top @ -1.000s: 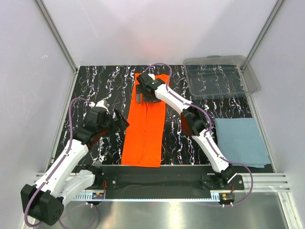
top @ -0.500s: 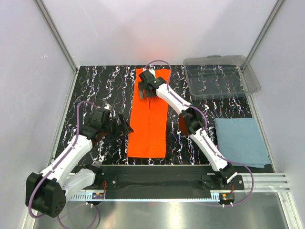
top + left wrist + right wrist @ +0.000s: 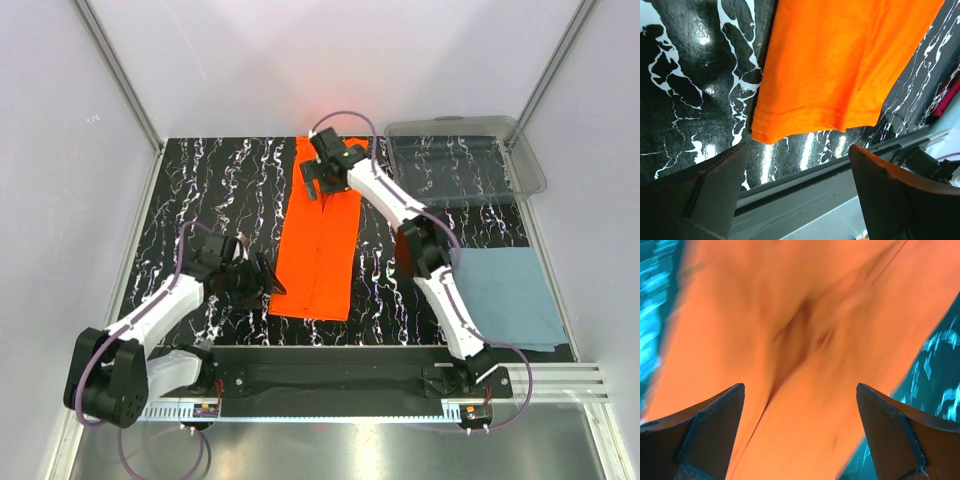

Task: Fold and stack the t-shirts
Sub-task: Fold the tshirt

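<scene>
The right gripper should next move back along the folded orange t-shirt and down onto the t-shirt's near corner opposite the left gripper, because that corner is below and back of it.
The orange t-shirt [image 3: 322,240] lies folded into a long strip down the middle of the black marble table [image 3: 200,190]. My right gripper [image 3: 319,187] is open, low over the strip's far end. In the right wrist view orange cloth [image 3: 805,330] fills the blurred frame between the spread fingers [image 3: 695,435]. My left gripper [image 3: 268,283] is open and empty beside the strip's near left corner. The left wrist view shows the hem [image 3: 805,117] just ahead of the spread fingers [image 3: 900,195]. The blue-grey t-shirt [image 3: 505,295] lies folded at the right.
A clear plastic bin [image 3: 465,160] stands at the back right corner. The metal rail with the arm bases [image 3: 330,375] runs along the near edge. Grey walls close off the left, back and right sides.
The orange strip has slid right and toward the back, its far end moving with my right gripper. My left gripper has moved nearer and right, to the strip's near left corner.
</scene>
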### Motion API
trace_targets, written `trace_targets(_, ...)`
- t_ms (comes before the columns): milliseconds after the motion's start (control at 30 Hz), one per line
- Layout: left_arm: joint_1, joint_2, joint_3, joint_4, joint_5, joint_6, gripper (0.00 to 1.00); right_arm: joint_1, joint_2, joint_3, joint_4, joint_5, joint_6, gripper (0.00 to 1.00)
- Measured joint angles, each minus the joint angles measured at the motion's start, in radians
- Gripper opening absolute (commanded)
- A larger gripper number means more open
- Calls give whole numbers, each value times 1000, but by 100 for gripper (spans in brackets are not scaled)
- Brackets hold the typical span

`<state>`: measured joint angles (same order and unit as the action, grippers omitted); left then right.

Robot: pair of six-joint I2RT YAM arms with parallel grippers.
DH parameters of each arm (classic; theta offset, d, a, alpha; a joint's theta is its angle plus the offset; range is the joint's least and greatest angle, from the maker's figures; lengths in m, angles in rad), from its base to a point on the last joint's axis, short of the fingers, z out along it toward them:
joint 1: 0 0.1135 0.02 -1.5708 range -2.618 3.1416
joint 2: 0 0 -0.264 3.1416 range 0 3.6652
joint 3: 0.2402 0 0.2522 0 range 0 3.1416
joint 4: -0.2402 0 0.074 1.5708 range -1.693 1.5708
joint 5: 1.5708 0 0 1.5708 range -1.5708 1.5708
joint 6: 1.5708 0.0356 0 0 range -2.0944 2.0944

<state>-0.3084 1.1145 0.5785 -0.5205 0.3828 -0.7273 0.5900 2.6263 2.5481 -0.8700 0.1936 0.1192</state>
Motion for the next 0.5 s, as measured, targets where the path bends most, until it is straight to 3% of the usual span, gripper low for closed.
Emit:
trace_targets(267,81,116,18,-29,58,69,75,1,-594,-496,15,-348,163,100)
trace_targets(367,93,169,27,-40,54,97,62,7,-843,-861,139,-452,257,87)
trace_targets(400,94,182,27,-41,53,103,61,13,-910,-991,170,-480,291,70)
trace_targets(433,94,193,27,-42,51,110,60,19,-958,-1110,190,-504,319,65)
trace_targets(500,94,207,27,-42,45,118,59,34,-1011,-1320,263,-546,384,64)
